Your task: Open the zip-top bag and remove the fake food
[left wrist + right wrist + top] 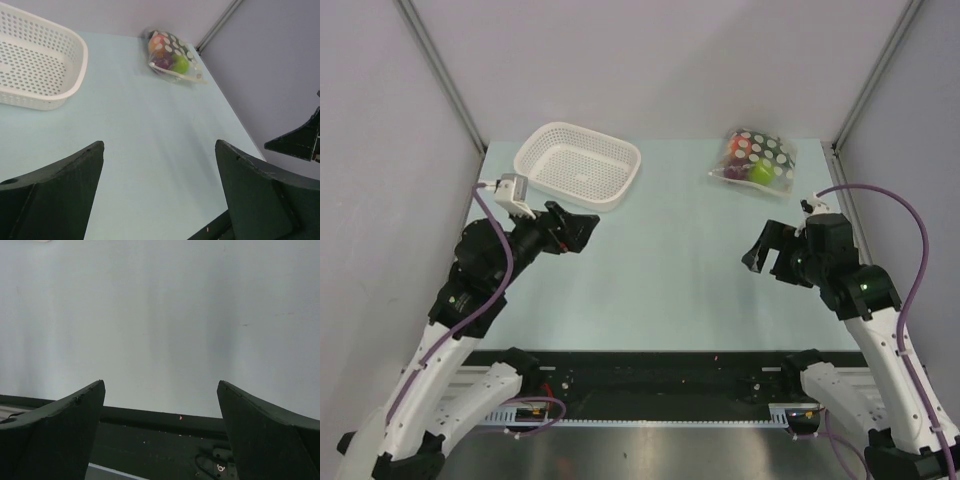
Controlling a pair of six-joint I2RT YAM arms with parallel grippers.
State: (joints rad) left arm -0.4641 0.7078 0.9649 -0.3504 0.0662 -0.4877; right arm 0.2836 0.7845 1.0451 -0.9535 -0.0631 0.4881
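My left gripper will lower outward, to the right in the top view, onto the bag's near corner facing the basket point(152, 65), since plastic there extends past the food.
The zip-top bag point(755, 160) lies closed at the back right of the table, its polka-dot panel facing up. Fake food shows through the plastic: a lime-green ball point(761, 172), an orange-red fruit point(734, 151) and a purple piece point(162, 61). The bag also shows in the left wrist view point(172, 56). My left gripper point(582, 229) is open and empty over the table's left side, in front of the basket. My right gripper point(765, 254) is open and empty, held above the table in front of the bag. The bag is out of the right wrist view.
A white perforated basket point(579, 165) stands empty at the back left, also in the left wrist view point(75, 65). Grey walls with metal corner posts enclose the table. A black rail point(660, 375) runs along the near edge.
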